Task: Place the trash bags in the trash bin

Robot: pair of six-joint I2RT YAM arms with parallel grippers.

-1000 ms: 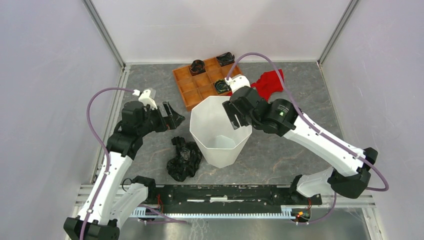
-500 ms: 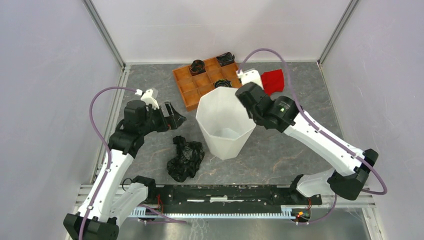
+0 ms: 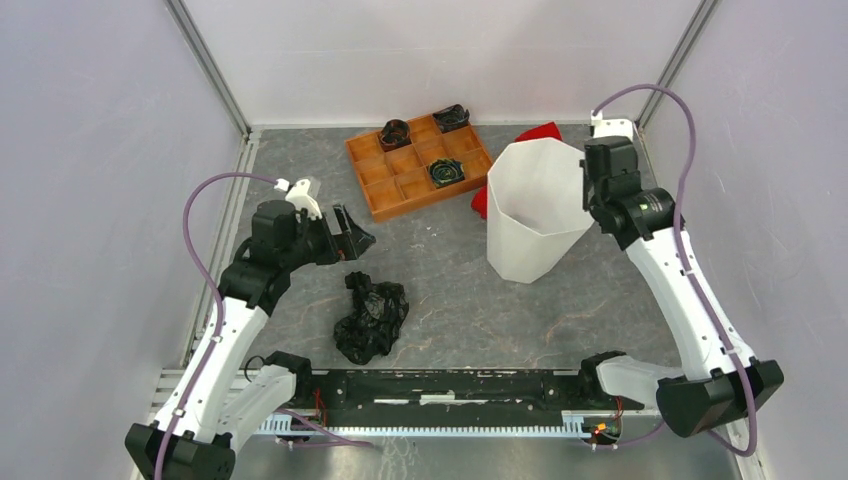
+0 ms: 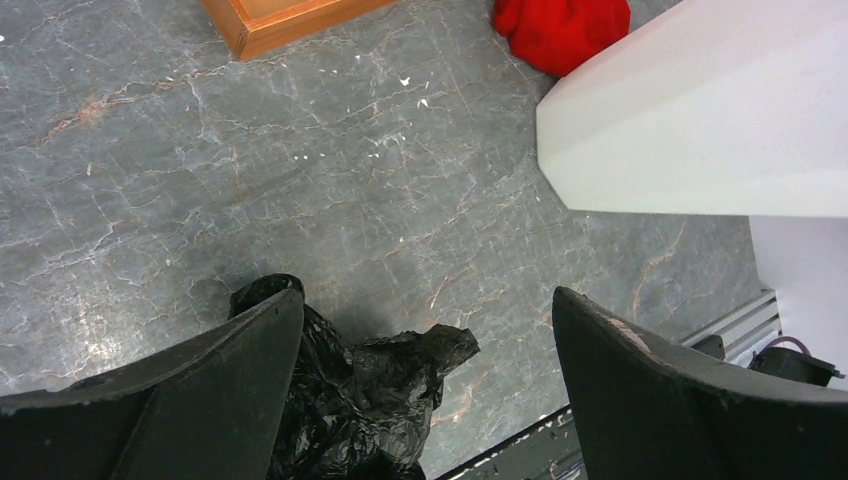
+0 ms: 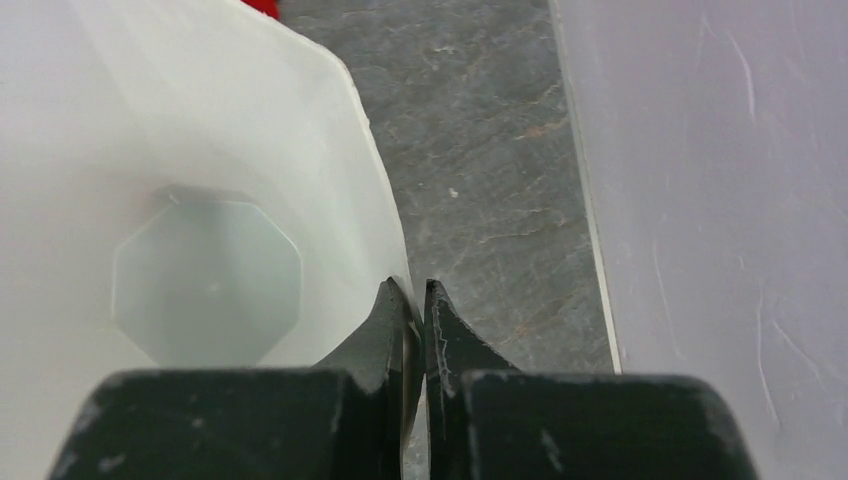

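I should pull the bin point(image 3: 535, 205) sideways with my right gripper next, then release the bin's rim, as the floor to the gripper's right in the top view is clear.
The white trash bin point(image 3: 535, 205) stands tilted at the right of the table, near the right wall. My right gripper point(image 5: 411, 290) is shut on its right rim, one finger inside the wall and one outside; the bin's point(image 5: 200, 200) eight-sided bottom shows empty. A crumpled glossy black trash bag point(image 3: 370, 318) lies on the grey floor in front of the left arm. My left gripper point(image 3: 352, 238) hangs wide open above and just behind it, holding nothing. In the left wrist view the bag point(image 4: 350, 390) lies low between the fingers, by the left finger point(image 4: 200, 390).
An orange-brown compartment tray point(image 3: 418, 165) with dark items in three cells sits at the back centre. A red cloth point(image 3: 530, 135) lies partly hidden behind the bin. Frame rails point(image 3: 210, 70) and grey walls close in the sides.
My right gripper closed on the bin's rim and carried the bin from the middle of the table to the right, over the red cloth. The left arm and the bag stayed put.
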